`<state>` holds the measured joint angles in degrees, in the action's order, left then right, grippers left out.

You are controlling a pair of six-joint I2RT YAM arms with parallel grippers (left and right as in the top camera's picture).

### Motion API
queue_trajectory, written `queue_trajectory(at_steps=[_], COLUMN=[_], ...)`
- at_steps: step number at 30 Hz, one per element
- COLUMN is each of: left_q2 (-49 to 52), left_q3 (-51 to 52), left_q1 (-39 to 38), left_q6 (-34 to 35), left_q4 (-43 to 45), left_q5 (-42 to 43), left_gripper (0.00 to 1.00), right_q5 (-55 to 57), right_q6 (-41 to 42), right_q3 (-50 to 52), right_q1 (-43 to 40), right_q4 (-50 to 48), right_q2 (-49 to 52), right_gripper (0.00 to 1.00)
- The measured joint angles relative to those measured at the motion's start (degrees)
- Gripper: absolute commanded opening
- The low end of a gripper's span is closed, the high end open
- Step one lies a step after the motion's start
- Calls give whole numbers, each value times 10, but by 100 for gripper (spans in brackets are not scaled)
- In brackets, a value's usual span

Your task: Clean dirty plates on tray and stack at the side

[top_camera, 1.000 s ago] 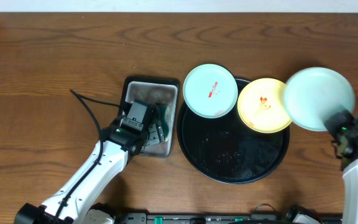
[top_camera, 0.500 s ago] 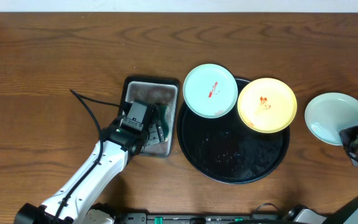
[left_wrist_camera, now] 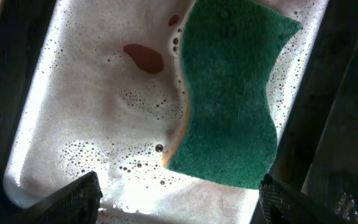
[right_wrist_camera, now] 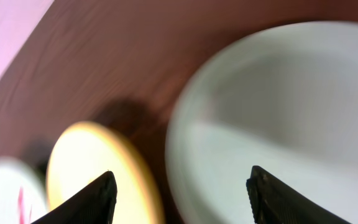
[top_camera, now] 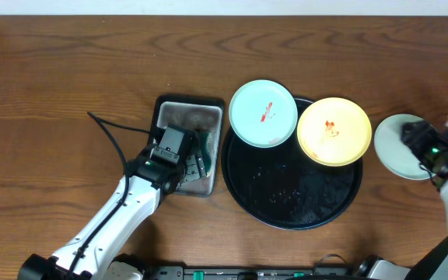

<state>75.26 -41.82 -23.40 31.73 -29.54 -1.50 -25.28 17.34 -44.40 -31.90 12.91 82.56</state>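
The still smeared yellow plate comes next for my right gripper, which moves left in the overhead view and closes on its edge by the pale plate [top_camera: 367,139] [right_wrist_camera: 138,169].
The black tray [top_camera: 286,198] holds two plates at its far rim: a mint one [top_camera: 263,113] with a red smear and a yellow one [top_camera: 334,131] with a red-orange smear. A third pale plate [top_camera: 393,148] lies flat on the table to the right of the tray, with no smear showing. My right gripper [top_camera: 416,141] hovers over that plate's right part, open, with nothing between its fingers. In the right wrist view the pale plate [right_wrist_camera: 278,118] and the yellow plate [right_wrist_camera: 92,168] show beneath the spread jaws [right_wrist_camera: 182,202]. My left gripper [top_camera: 187,159] stands open over the green sponge [left_wrist_camera: 229,93].
A rectangular grey metal tray [top_camera: 164,113] with soapy water [left_wrist_camera: 104,112] and a reddish blot sits left of the black tray. A black cable [top_camera: 111,136] runs along my left arm. The table's right edge is close to the pale plate.
My right gripper carried the pale plate from above the tray's right rim out to the table on the right, lowered it flat and opened. The left arm has not moved.
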Motion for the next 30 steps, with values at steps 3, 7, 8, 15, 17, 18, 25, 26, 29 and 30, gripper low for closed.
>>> queue_trajectory(at_steps=[3, 7, 8, 15, 17, 18, 25, 26, 29, 30], left_q2=[0, 0, 0, 0, 0, 0, 0, 0, 0, 0], left_q3=[0, 0, 0, 0, 0, 0, 0, 0, 0, 0], left_q1=[0, 0, 0, 0, 0, 0, 0, 0, 0, 0], left_q6=[0, 0, 0, 0, 0, 0, 0, 0, 0, 0], left_q4=[0, 0, 0, -1, -2, -2, -2, -2, -1, 0], left_q5=[0, 0, 0, 0, 0, 0, 0, 0, 0, 0], left_gripper=[82, 82, 82, 82, 82, 82, 82, 82, 82, 82], right_q5=[-22, -3, 6, 45, 48, 49, 50, 49, 42, 39], right_q6=[-64, -107, -115, -135, -141, -139, -140, -139, -139, -139], right_q3=[0, 0, 0, 0, 0, 0, 0, 0, 0, -1], right_q1=[56, 113, 124, 143, 143, 143, 143, 143, 144, 145], right_q4=[-2, -2, -4, -22, -24, -23, 3, 18, 54, 71], right_q2=[4, 31, 42, 105, 112, 112, 95, 79, 32, 10], right_gripper=[65, 60, 59, 14, 6, 4, 1, 1, 1, 1])
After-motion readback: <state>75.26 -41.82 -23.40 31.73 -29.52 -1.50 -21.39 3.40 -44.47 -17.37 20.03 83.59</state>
